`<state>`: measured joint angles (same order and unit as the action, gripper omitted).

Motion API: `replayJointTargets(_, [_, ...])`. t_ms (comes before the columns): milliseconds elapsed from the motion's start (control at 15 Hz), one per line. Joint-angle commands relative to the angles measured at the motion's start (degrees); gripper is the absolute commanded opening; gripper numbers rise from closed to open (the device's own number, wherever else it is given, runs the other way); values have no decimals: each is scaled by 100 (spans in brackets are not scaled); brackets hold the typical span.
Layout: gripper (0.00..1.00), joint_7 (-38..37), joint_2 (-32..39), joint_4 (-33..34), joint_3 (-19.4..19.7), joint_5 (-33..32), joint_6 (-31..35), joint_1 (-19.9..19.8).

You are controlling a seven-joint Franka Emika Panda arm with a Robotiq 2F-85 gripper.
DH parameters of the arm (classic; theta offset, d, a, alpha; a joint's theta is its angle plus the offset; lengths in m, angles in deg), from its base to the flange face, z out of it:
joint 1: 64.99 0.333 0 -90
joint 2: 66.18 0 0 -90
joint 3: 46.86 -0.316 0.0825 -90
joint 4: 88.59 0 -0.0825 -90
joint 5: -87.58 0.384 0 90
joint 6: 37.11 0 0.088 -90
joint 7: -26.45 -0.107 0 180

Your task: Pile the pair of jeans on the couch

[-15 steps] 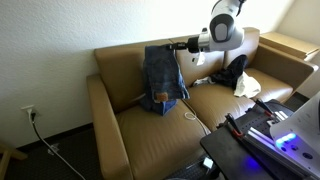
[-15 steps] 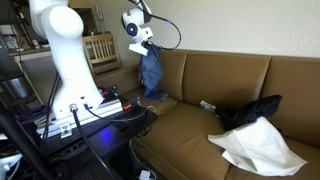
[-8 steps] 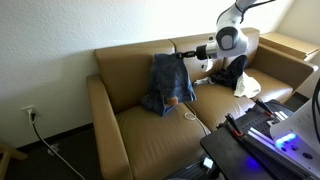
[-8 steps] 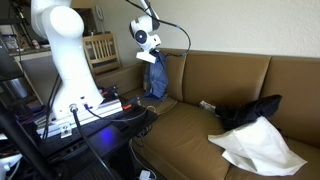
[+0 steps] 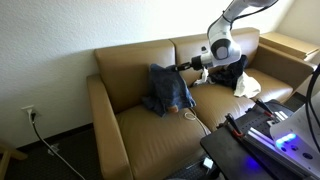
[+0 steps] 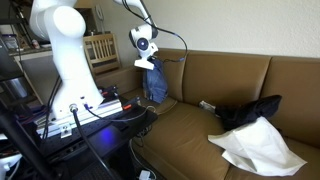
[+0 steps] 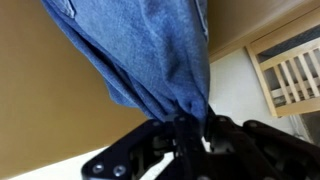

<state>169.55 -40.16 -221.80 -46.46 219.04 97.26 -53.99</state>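
The gripper lowers the jeans toward the couch's end by the wooden chair next, then opens.
The pair of jeans (image 5: 167, 90) is blue denim, bunched and hanging from my gripper (image 5: 184, 67) over one seat cushion of the tan couch (image 5: 130, 125). Its lower folds rest on the cushion. In an exterior view the jeans (image 6: 156, 82) hang below my gripper (image 6: 147, 62) at the couch's (image 6: 215, 80) far end. In the wrist view the denim (image 7: 140, 55) is pinched between the black fingers of my gripper (image 7: 188, 128), which is shut on it.
A black item (image 6: 250, 110) and a white cloth (image 6: 258, 147) lie on the other seat cushion. A wooden chair (image 6: 100, 50) stands beyond the couch's end. The robot's white base (image 6: 65, 60) and a cluttered stand (image 5: 265, 130) are in front.
My gripper has come down with the jeans. The denim that hung free now bunches and settles onto the seat cushion.
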Motion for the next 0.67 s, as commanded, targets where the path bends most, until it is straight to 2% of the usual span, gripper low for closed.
replayJointTargets(0, [4,238,359,355,-21,-461,22,304])
replayJointTargets(267, [4,285,842,659,-100,-590,86,640])
replayJointTargets(333, [42,222,939,753,-136,-98,321,752])
replayJointTargets(400, [43,51,998,843,-163,478,672,868])
replayJointTargets(600, [64,-421,946,1021,-180,1318,1173,1069])
